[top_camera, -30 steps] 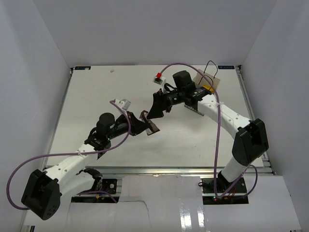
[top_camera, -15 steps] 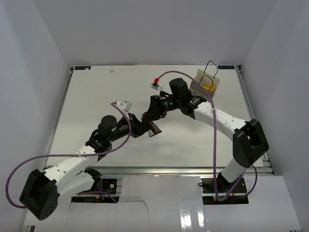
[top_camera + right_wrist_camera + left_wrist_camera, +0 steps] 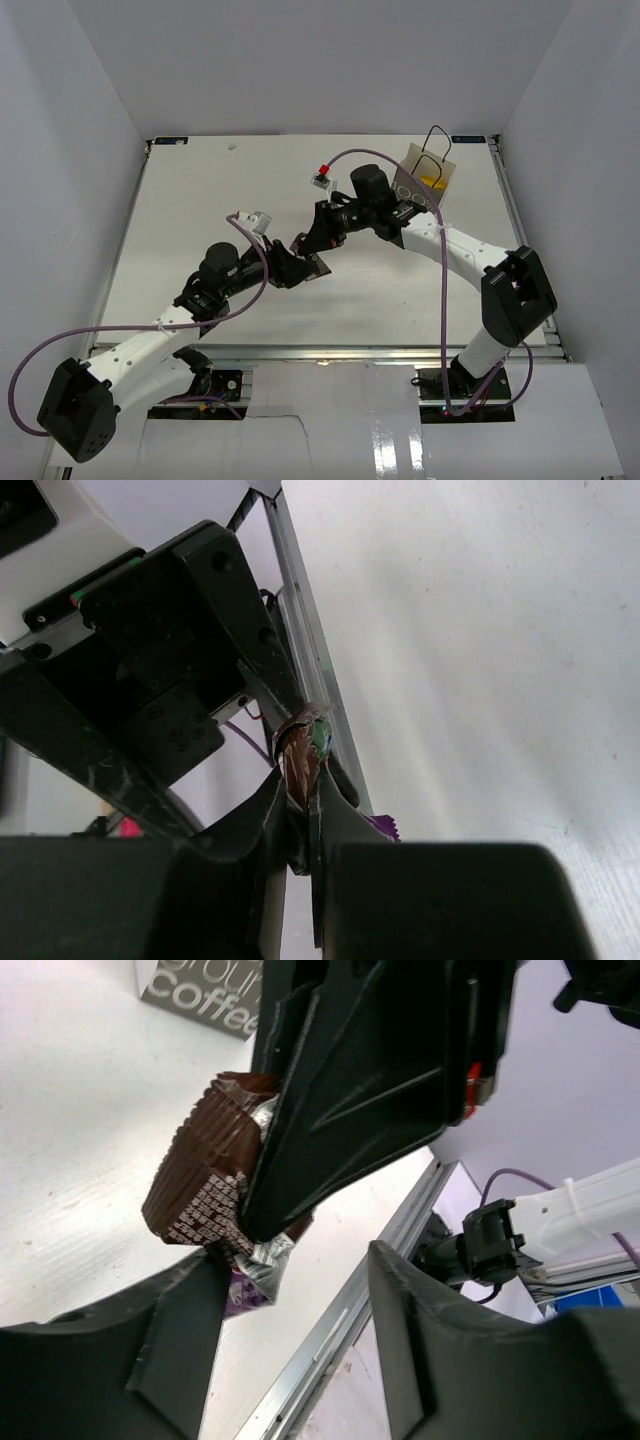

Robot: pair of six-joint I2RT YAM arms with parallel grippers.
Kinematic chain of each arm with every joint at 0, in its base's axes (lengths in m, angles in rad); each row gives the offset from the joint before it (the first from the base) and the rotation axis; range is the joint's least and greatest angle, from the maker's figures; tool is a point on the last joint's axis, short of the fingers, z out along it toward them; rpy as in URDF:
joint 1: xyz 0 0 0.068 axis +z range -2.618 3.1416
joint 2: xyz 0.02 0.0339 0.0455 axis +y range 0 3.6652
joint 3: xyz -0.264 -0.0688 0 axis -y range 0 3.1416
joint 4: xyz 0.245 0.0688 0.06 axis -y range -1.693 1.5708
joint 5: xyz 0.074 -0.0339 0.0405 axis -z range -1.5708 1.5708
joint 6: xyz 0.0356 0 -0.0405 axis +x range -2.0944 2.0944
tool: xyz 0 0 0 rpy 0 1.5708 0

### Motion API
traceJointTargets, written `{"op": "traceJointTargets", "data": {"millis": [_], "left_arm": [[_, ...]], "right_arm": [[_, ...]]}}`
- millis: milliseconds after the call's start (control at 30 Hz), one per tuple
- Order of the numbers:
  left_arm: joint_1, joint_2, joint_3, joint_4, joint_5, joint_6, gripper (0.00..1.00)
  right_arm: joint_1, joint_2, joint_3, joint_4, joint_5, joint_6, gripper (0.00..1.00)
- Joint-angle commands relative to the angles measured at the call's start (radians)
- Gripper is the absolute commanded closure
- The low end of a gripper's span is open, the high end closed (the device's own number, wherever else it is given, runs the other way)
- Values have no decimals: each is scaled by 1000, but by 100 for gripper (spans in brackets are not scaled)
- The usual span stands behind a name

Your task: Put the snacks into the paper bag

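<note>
My right gripper rises outward and to the right in the top view next, lowers over the bag's opening (image 3: 430, 172) and releases the packet, as the paper bag stands open.
A dark brown snack packet (image 3: 205, 1185) with a silver crimped end hangs above the table between the two arms. My right gripper (image 3: 302, 780) is shut on it, its fingers pinching the packet's (image 3: 303, 750) edge. My left gripper (image 3: 295, 1270) stands open just below, jaws wide apart, the packet near its left finger. A purple packet's corner (image 3: 245, 1285) shows under the brown one by that finger; whether anything holds it I cannot tell. The grey-brown paper bag (image 3: 425, 178) stands upright at the back right, behind the right arm, with something yellow inside.
The table's metal front rail (image 3: 330, 1335) runs below the left gripper. The right arm's purple cable (image 3: 447, 290) loops over the right side of the table. White walls close in the table on three sides.
The right gripper has moved in from the right and shut on the brown packet. The left gripper, which held the packet, has opened.
</note>
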Motion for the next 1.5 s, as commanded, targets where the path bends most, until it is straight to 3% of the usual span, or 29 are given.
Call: {"op": "traceJointTargets", "data": {"millis": [0, 67, 267, 467, 733, 867, 1200, 1467], "left_arm": [[-4, -80, -7, 38, 23, 31, 32], [-4, -115, -17, 38, 36, 54, 21], [-2, -278, -69, 31, 49, 80, 3], [-2, -347, -120, 17, 38, 62, 3], [-2, -310, -120, 14, 26, 66, 2], [-2, -283, -109, 14, 23, 80, 2], [-2, -304, -120, 9, 3, 76, 2], [-2, -283, -111, 8, -5, 79, 2]], "right_arm": [[4, -54, 103, -64, -12, -172, 92], [-14, -59, 174, -143, -21, -318, 92], [-132, -77, 364, -363, -58, -689, 92], [-335, -152, 516, -378, 37, -772, 92], [-623, -190, 569, -259, 205, -653, 92], [-716, -151, 538, -234, 196, -542, 92], [-750, -99, 417, -194, 186, -452, 92], [-751, -59, 329, -133, 128, -410, 84]]}}
